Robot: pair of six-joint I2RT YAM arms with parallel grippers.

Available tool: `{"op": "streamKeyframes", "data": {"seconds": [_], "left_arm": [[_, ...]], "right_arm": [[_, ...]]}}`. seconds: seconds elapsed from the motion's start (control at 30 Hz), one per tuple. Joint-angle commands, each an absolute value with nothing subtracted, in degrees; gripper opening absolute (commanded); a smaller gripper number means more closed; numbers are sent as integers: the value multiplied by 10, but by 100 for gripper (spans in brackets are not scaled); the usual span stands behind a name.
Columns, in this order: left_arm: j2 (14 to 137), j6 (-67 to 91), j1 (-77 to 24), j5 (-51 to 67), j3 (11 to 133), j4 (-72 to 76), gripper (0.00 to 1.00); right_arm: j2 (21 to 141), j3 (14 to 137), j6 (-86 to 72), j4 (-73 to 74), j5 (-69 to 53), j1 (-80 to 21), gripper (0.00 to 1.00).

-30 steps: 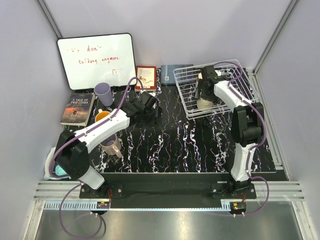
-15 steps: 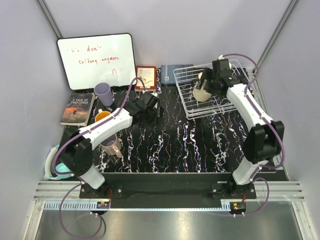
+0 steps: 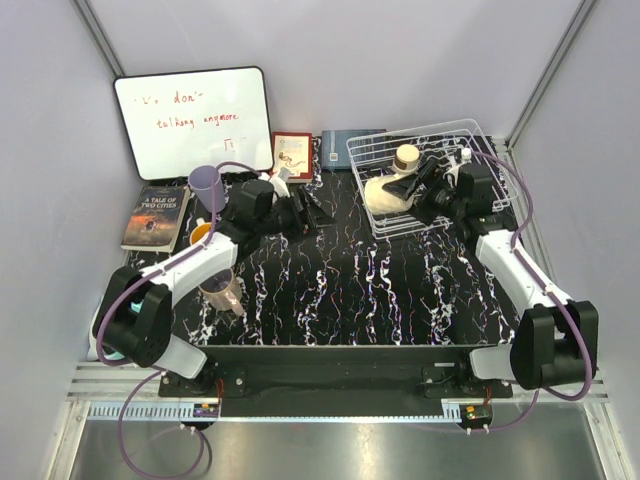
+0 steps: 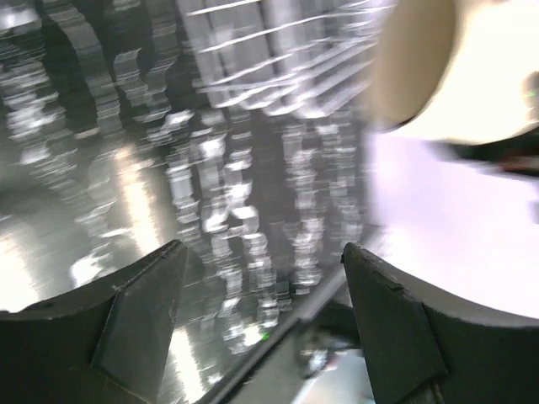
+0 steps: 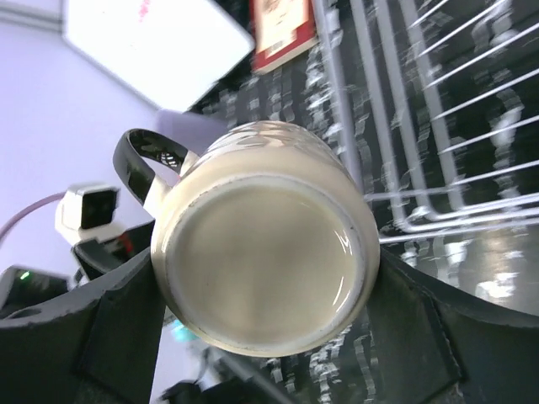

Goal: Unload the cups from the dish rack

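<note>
The cream cup's open rim (image 3: 369, 194) (image 4: 429, 103) faces my left gripper from its right in top view, so next my left gripper needs to tilt the fingers up and reach across onto the cup's side.
The white wire dish rack (image 3: 470, 140) stands at the back right. My right gripper (image 3: 404, 189) is shut on a cream cup (image 3: 383, 192) with a black handle, held on its side over the rack's left part. In the right wrist view the cup's base (image 5: 265, 269) fills the gap between the fingers (image 5: 421, 328), with rack wires (image 5: 438, 126) behind it. A second cream cup (image 3: 406, 157) stands in the rack. My left gripper (image 3: 318, 212) is open and empty left of the rack. Its blurred wrist view shows the cream cup (image 4: 455, 67) and rack wires (image 4: 278, 50). A lavender cup (image 3: 207, 183), an orange-inside cup (image 3: 203, 233) and a pink tumbler (image 3: 220, 293) stand at the left.
A whiteboard (image 3: 190, 120) leans on the back wall. A dark book (image 3: 156, 217) lies at the far left. A red book (image 3: 292, 155) and a blue book (image 3: 340, 148) stand at the back. A teal object (image 3: 120, 340) lies by the left arm's base.
My right arm swung outward and carried the cream cup up from the rack floor toward the rack's left side. My left gripper moved right and back, toward the rack.
</note>
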State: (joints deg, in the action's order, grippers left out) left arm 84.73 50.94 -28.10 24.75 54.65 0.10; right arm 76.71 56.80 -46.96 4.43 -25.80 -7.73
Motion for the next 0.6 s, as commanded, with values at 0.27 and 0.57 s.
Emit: {"op": "streamKeyframes", "data": {"seconds": [0.27, 0.57], "left_arm": [[874, 708, -282, 391, 539, 427, 79], [932, 745, -287, 396, 575, 480, 78]], "right_arm": [[696, 429, -685, -335, -409, -78, 0], [691, 421, -701, -348, -425, -78, 0]]}}
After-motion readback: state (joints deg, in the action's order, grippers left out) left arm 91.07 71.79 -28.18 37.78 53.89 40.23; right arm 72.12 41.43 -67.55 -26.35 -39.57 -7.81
